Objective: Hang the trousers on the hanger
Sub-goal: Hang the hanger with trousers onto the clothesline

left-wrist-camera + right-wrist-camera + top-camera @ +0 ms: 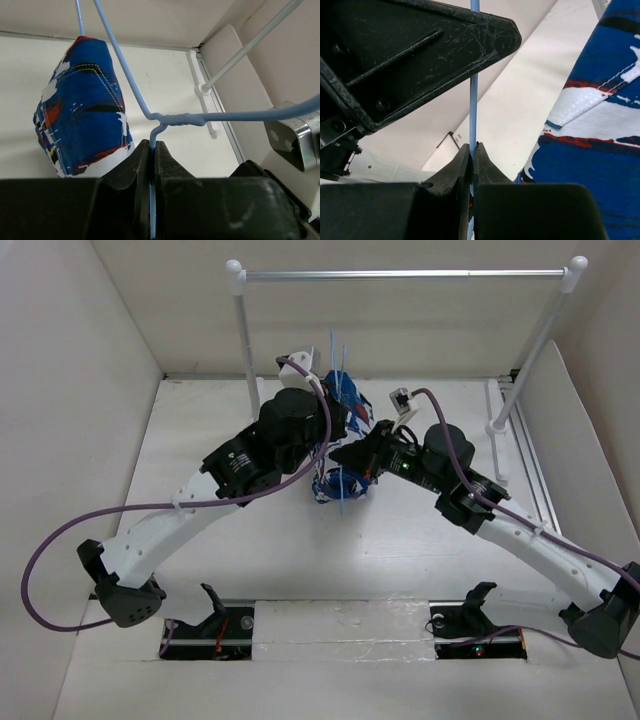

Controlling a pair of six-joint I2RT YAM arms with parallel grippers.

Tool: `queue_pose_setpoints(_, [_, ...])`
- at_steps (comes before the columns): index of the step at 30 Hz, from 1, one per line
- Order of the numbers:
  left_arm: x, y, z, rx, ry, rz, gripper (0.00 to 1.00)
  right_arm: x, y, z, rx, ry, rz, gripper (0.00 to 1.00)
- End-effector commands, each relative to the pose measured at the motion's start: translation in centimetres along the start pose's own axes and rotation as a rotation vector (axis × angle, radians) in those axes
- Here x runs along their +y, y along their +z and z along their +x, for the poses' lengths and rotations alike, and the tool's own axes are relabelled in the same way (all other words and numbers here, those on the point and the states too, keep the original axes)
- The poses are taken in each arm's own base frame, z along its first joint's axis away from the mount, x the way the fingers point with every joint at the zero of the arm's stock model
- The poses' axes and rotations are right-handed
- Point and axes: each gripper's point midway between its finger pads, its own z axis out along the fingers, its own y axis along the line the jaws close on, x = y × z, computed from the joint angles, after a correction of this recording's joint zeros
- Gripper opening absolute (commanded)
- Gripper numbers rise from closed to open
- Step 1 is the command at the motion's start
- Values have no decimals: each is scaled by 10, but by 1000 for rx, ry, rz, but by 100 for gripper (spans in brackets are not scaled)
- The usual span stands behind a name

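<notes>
The robot's right gripper should go outward and to the right in the top view next, to release the hanger (pixel 340 362) on the silver bar's end (pixel 545 274), since that end is bare.
The printed trousers (pixel 347 393) hang bunched over the light-blue wire hanger (pixel 340 362), held up above the table's middle between both arms. My left gripper (pixel 328 420) is shut on the hanger's wire just below its twisted neck (pixel 176 119). In the left wrist view (pixel 152 144) the trousers (pixel 82 107) hang over one hanger arm to the left. My right gripper (pixel 347 455) is shut on another straight stretch of the hanger wire (pixel 474 100). In the right wrist view (pixel 473 146) the trousers (pixel 600 130) hang close on the right.
A silver rail (pixel 400 275) on white posts (pixel 243 340) stands across the back of the table. Its right post's base (pixel 497 425) is near my right arm. White walls enclose the table. The left arm's black body (pixel 405 60) is right above my right gripper.
</notes>
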Motion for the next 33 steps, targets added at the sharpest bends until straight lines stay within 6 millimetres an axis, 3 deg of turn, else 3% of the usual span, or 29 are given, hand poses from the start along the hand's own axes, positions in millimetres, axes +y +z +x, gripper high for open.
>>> queue_pose_setpoints(1, [-24, -18, -56, -170, -130, 137, 0, 55, -17, -55, -170, -80, -156, 0])
queue_pose_setpoints(7, [-35, -11, -56, -156, -102, 162, 0, 56, -30, -91, -235, -94, -128, 0])
queue_pose_setpoints(12, [-45, -11, -69, -178, -94, 188, 0, 62, -32, -102, -254, -90, -165, 0])
queue_pose_setpoints(15, [-51, -11, -69, -166, -81, 211, 20, 58, -36, -108, -268, -90, -148, 0])
queue_pose_setpoints(16, [-52, -11, -68, -159, -75, 212, 32, 59, -37, -108, -269, -86, -152, 0])
queue_pose_setpoints(19, [-54, -12, -71, -159, -64, 216, 54, 48, -41, -115, -278, -89, -129, 0])
queue_pose_setpoints(20, [-54, -13, -73, -164, -60, 216, 56, 43, -44, -120, -285, -94, -119, 0])
queue_pose_setpoints(26, [-54, -25, -86, -183, -41, 227, 60, 31, -55, -148, -323, -138, -91, 0])
queue_pose_setpoints(28, [-53, -30, -87, -186, -41, 232, 59, 21, -63, -166, -360, -160, -58, 0])
queue_pose_setpoints(33, [-37, -40, -70, -161, -45, 223, 59, -11, -84, -198, -410, -203, 26, 0])
